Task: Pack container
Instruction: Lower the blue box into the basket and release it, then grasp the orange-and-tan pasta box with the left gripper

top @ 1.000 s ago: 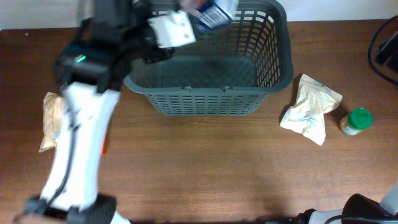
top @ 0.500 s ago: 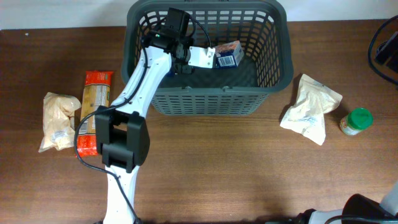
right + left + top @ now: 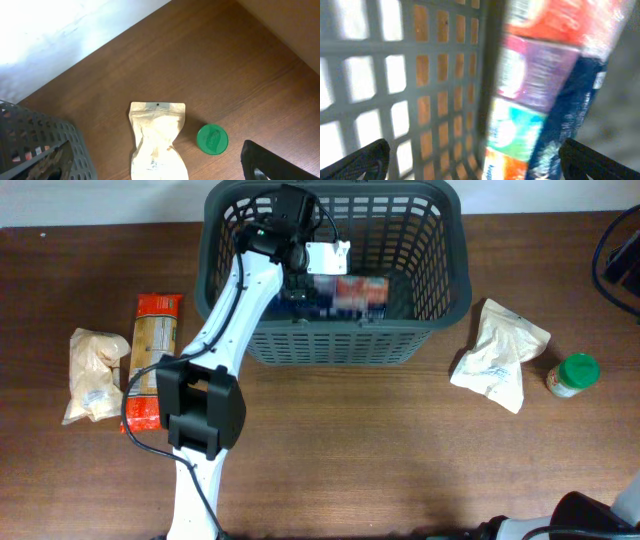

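The red-and-orange packet's middle (image 3: 152, 350) lies left of my left gripper in the overhead view, past the basket's side, so I will rise over it and descend there.
The container (image 3: 440, 290) is a dark grey lattice basket at the back middle of the table. My left arm reaches into it from the left. A colourful blue, red and purple package (image 3: 350, 292) lies on the basket floor just below my left gripper (image 3: 325, 258). In the left wrist view the left gripper (image 3: 480, 162) is open, its fingertips far apart, with the blurred package (image 3: 545, 85) and the lattice wall (image 3: 380, 45) beyond them. My right gripper (image 3: 161, 164) hangs open and empty, high over the table to the right of the basket (image 3: 30, 135).
A beige pouch (image 3: 498, 355) (image 3: 157, 140) and a green-lidded jar (image 3: 574, 374) (image 3: 212, 139) lie right of the basket. Left of it lie a red-and-orange packet (image 3: 152, 350) and a pale bag (image 3: 92, 375). Dark cables (image 3: 620, 250) sit at the right edge.
The left gripper carried the package over the basket, lowered it inside and opened. The package left the jaws and now lies on the basket floor. The right arm has not moved.
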